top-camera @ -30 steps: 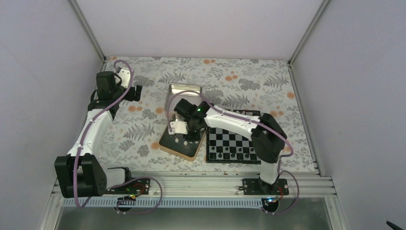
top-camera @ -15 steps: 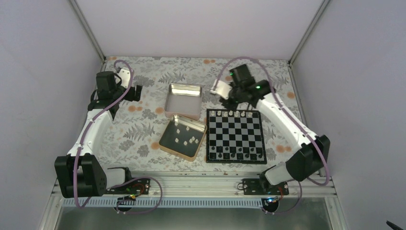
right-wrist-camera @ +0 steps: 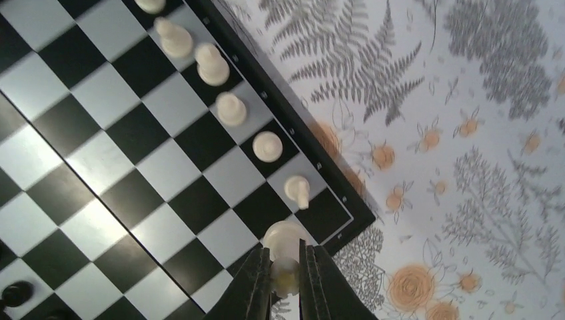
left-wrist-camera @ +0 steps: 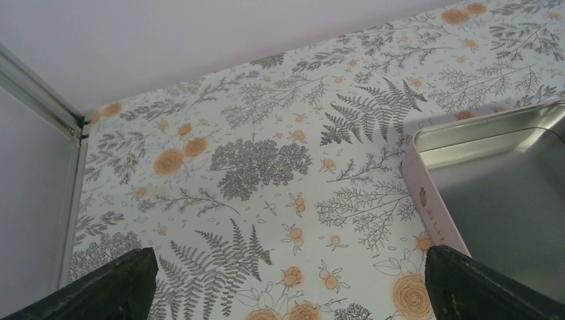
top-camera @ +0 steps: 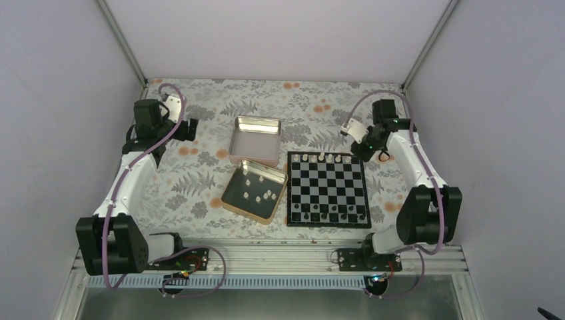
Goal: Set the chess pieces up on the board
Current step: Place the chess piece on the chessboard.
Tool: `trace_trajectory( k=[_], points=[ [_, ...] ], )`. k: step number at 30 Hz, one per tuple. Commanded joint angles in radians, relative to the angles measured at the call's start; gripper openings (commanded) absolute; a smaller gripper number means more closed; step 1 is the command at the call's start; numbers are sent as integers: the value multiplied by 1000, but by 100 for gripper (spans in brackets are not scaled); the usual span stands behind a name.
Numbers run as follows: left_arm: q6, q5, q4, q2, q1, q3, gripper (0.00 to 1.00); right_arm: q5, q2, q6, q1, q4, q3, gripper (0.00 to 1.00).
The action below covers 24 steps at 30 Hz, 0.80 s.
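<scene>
The right gripper lowers the piece into the empty dark corner square below it, the gap at the end of the cream row, and releases it there next.
The board (top-camera: 330, 188) lies right of centre, with several cream chess pieces (top-camera: 326, 158) lined along its far row and tiny dark pieces (top-camera: 326, 215) along the near row. More cream pieces (top-camera: 256, 191) lie loose in the dark-lined tin (top-camera: 234, 200). My right gripper (top-camera: 360, 143) hovers by the board's far right corner. In the right wrist view it (right-wrist-camera: 285, 249) is shut on a cream chess piece (right-wrist-camera: 284, 237) above the corner squares (right-wrist-camera: 166, 173), next to the standing row (right-wrist-camera: 231, 109). My left gripper (top-camera: 190, 129) is open over the floral cloth, its jaws (left-wrist-camera: 288, 257) wide apart and empty.
An empty metal tin (top-camera: 255, 140) sits behind the tin of pieces; its pale rim (left-wrist-camera: 426, 200) shows at the right of the left wrist view. Grey walls close the table at the back and both sides.
My right arm swung from the tin of loose pieces across the board's far edge to its far right corner, carrying a cream piece. The left arm stayed put.
</scene>
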Motion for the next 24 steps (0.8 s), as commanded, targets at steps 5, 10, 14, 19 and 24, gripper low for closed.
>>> trace_trajectory(
  k=[5,10,14,19,24],
  points=[
    [5,23,1,-7,4,2,100,-39,98,-79,-135,50,-29,4],
    [5,22,4,-4,4,1,100,-47,148,-96,-179,66,-25,4],
    [6,21,4,-2,4,0,100,-57,189,-85,-184,86,-20,4],
    [5,21,2,-4,4,1,100,-106,259,-71,-182,101,0,5],
    [7,21,4,-1,4,0,100,-118,303,-61,-177,108,19,5]
  ],
)
